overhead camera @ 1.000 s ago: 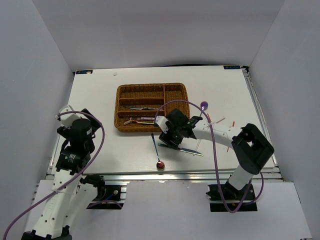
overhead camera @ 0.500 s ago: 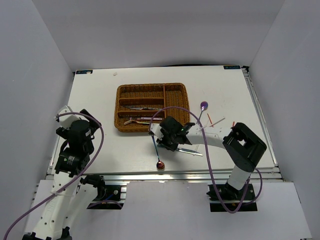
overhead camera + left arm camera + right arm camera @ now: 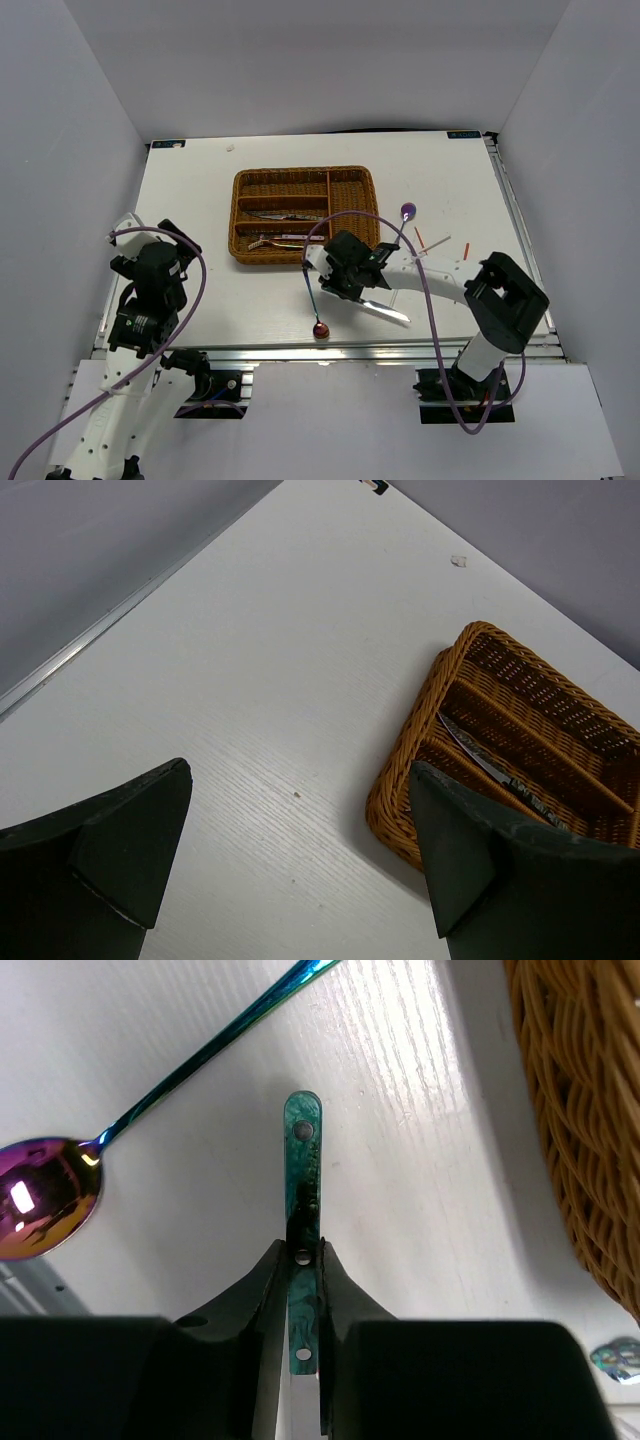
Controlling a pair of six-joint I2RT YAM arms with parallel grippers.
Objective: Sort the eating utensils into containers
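I will lift my right gripper over the woven side of the tray, carry it outward and let go of this knife in the tray's middle section (image 3: 284,212), because a knife is already lying there.
My right gripper (image 3: 302,1250) is shut on the teal handle of an iridescent knife (image 3: 302,1150). Seen from above, the knife's blade (image 3: 388,311) sticks out toward the lower right of the gripper (image 3: 338,282). A spoon with a red bowl (image 3: 320,329) lies just left of it, and its bowl (image 3: 45,1195) shows in the right wrist view. The brown wicker tray (image 3: 237,215) holds a knife (image 3: 285,215) and a fork (image 3: 272,240). My left gripper (image 3: 300,820) hangs open over bare table, left of the tray (image 3: 420,770).
A purple-bowled spoon (image 3: 407,211) and red and white chopsticks (image 3: 432,243) lie right of the tray. The tray's woven wall (image 3: 570,1110) stands close on the right of the held knife. The table's front edge runs just below the red spoon.
My right gripper has closed on the knife's handle. The knife has swung a little, so its blade now points more toward the front edge. The left arm has barely moved.
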